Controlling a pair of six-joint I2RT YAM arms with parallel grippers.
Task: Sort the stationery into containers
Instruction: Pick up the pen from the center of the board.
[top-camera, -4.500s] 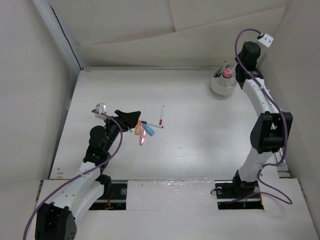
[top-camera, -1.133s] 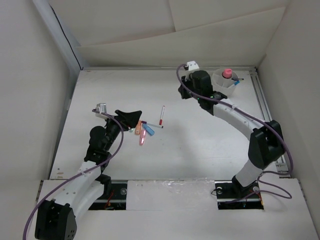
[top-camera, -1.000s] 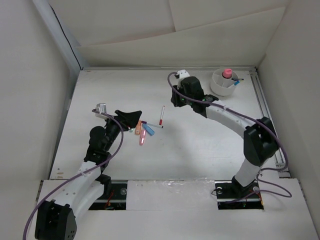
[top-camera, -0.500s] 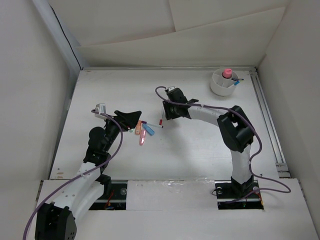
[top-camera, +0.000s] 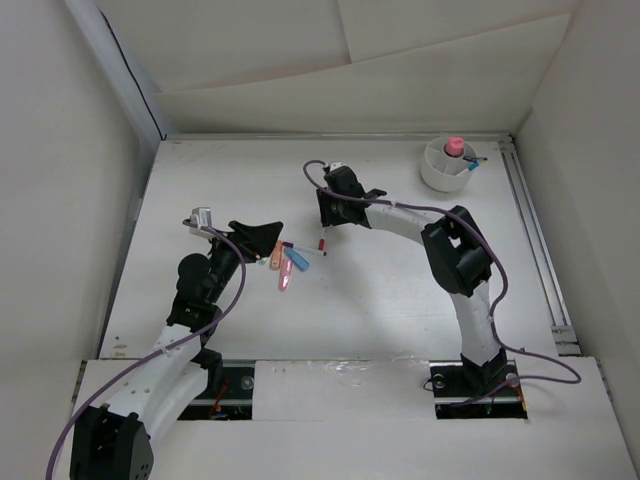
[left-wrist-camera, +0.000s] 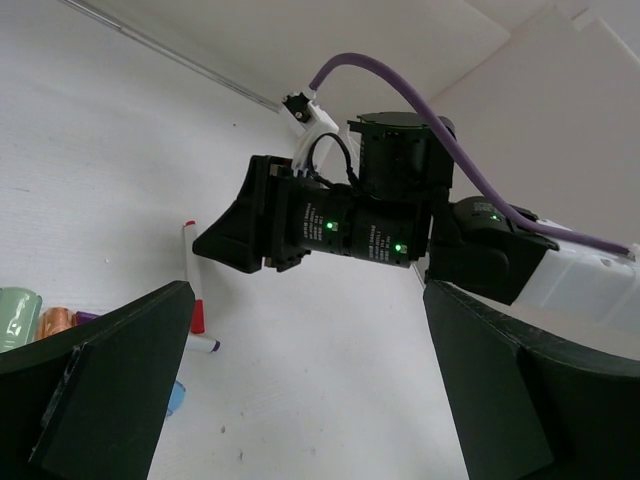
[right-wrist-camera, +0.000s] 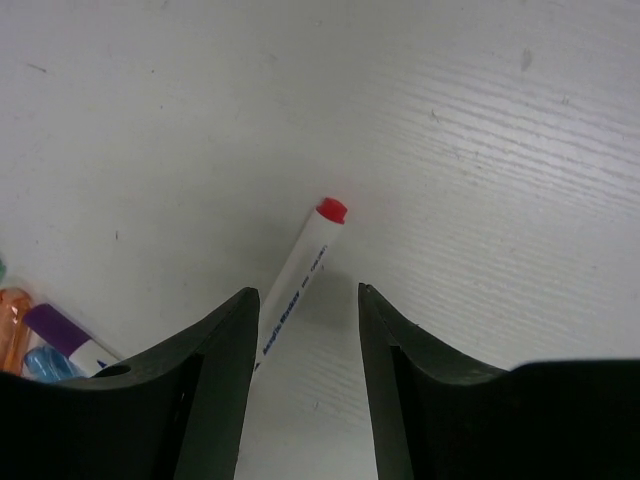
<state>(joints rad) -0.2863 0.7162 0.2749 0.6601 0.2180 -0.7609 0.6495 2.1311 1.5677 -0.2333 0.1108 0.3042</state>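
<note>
The robot's right gripper will next move down and outward to the white pen's red far end (right-wrist-camera: 328, 214), which is below and outward of it, because the open fingers are still short of it.
A white pen with red ends (right-wrist-camera: 300, 268) lies on the table, its upper end between the fingers of my open right gripper (right-wrist-camera: 308, 335), close to the left finger (right-wrist-camera: 215, 380). From above, the right gripper (top-camera: 325, 222) hovers over that pen (top-camera: 322, 243) mid-table. Beside it lie a purple-capped pen (top-camera: 306, 251) and orange (top-camera: 275, 256), blue (top-camera: 296, 261) and pink (top-camera: 285, 279) highlighters. My left gripper (top-camera: 268, 238) stands open and empty just left of this cluster. The round white cup (top-camera: 440, 176) at the back right holds a pink-capped bottle (top-camera: 455, 146).
In the left wrist view the right gripper's black body (left-wrist-camera: 330, 220) hangs ahead, with the red pen (left-wrist-camera: 193, 280), a green highlighter (left-wrist-camera: 14, 312) and an orange one (left-wrist-camera: 52, 320) at the left. White walls (top-camera: 60, 200) enclose the table on three sides.
My right arm has swung from the cup at the back right to the middle of the table, over the red-ended pen, and its jaws have opened. The left arm has not moved.
</note>
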